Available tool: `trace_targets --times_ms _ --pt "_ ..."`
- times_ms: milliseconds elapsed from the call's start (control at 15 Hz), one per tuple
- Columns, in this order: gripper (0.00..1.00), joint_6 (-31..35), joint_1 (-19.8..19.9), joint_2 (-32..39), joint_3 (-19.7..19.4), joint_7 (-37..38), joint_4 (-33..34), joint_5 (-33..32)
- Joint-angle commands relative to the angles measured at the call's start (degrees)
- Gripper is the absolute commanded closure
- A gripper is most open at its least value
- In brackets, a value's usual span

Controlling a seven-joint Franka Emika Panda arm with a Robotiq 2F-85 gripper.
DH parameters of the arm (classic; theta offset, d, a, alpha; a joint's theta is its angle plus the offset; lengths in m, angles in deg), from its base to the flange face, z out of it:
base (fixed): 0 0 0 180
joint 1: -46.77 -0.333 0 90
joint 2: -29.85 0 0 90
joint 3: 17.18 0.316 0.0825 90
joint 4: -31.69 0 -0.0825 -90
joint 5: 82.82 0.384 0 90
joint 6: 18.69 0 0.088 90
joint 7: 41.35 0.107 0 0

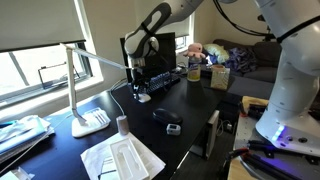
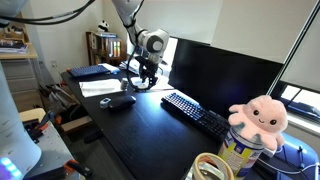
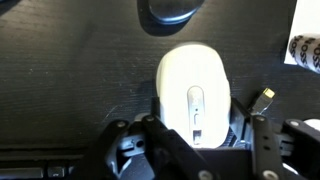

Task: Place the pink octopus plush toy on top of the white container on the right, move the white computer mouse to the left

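Note:
I should move my gripper outward, low over the desk, onto the bare surface beside the keyboard's end and release the white mouse there, since that spot is empty.
The white computer mouse is held above the black desk, between my gripper's fingers in the wrist view. The finger pads sit flush against both of its sides, so the gripper is shut on it. In both exterior views the gripper is above the desk surface near the keyboard's end. The pink octopus plush toy sits upright on top of the white container, far from the gripper.
A dark glasses case lies close by on the desk. A black keyboard and monitor stand beside the gripper. A white desk lamp, papers and a small cup are nearby.

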Motion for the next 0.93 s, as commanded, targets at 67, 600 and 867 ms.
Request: trace_targets --times_ms 67,600,867 --pt "0.59 -1.7 -3.6 8.5 -4.2 15.2 11.3 -1.3" --pt "0.59 -6.1 -6.1 17.7 -7.5 20.9 24.1 -5.8" --pt "0.59 -5.5 -6.3 20.5 -8.1 21.2 27.3 -7.2"
